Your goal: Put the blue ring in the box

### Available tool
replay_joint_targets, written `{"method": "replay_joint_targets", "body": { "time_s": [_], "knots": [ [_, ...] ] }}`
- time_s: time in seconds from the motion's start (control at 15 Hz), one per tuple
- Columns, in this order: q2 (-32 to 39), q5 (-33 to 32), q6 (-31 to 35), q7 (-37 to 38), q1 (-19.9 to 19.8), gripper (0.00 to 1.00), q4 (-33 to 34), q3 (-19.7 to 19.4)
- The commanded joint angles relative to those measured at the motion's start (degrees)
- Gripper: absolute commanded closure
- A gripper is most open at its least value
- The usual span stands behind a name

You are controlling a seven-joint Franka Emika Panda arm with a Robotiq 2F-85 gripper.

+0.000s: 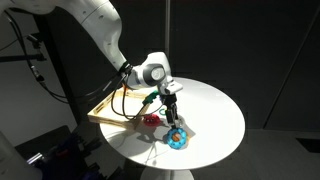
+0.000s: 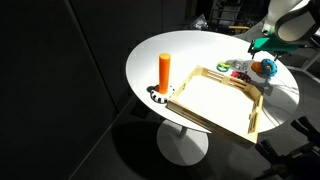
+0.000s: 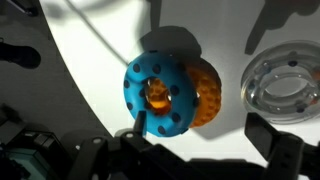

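Observation:
My gripper moves down onto the exposed side of the rim by the clear ring next and closes, since the blue ring (image 3: 158,95) lies partly over the orange one.
The blue ring (image 3: 158,95) is cyan with dark dots and rests against an orange ring (image 3: 207,95) on the white table. It also shows in both exterior views (image 1: 177,139) (image 2: 265,68). My gripper (image 3: 205,135) is open and empty, just above the ring. One finger is close to the ring's edge and the other is well to the side. The gripper also shows in both exterior views (image 1: 173,117) (image 2: 262,47). The box (image 2: 250,112) is a shallow light-wood tray with an orange peg (image 2: 164,72) at one corner. It lies beside the rings and also shows in an exterior view (image 1: 104,108).
A clear ring (image 3: 282,90) lies next to the orange one. A red-pink ring (image 1: 151,120) and other small toys (image 2: 236,69) lie between the blue ring and the tray. The round white table (image 1: 215,115) drops off at its edge.

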Motion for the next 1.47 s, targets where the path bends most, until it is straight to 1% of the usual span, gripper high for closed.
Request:
{"method": "replay_joint_targets", "body": {
  "time_s": [0.0,0.4,0.47,0.53,0.8,0.93,1.07,1.4],
  "knots": [
    [2.8,-1.2,1.7,2.2,-0.5,0.00,1.0,-0.1],
    [6.2,-0.7,3.5,2.9,0.4,0.00,1.5,-1.4],
    [6.5,-0.7,3.5,2.9,0.6,0.25,1.6,-1.7],
    [6.6,-0.6,3.3,2.9,0.7,0.26,1.6,-1.9],
    [4.6,-0.8,2.7,3.1,2.1,0.58,1.3,-2.8],
    [3.0,-0.7,2.3,2.9,2.6,0.76,0.9,-2.8],
    [1.4,-0.7,1.7,2.9,3.2,0.91,0.5,-2.6],
    [-2.6,-1.6,0.2,4.0,5.5,0.90,-0.8,-1.7]
  ]
}}
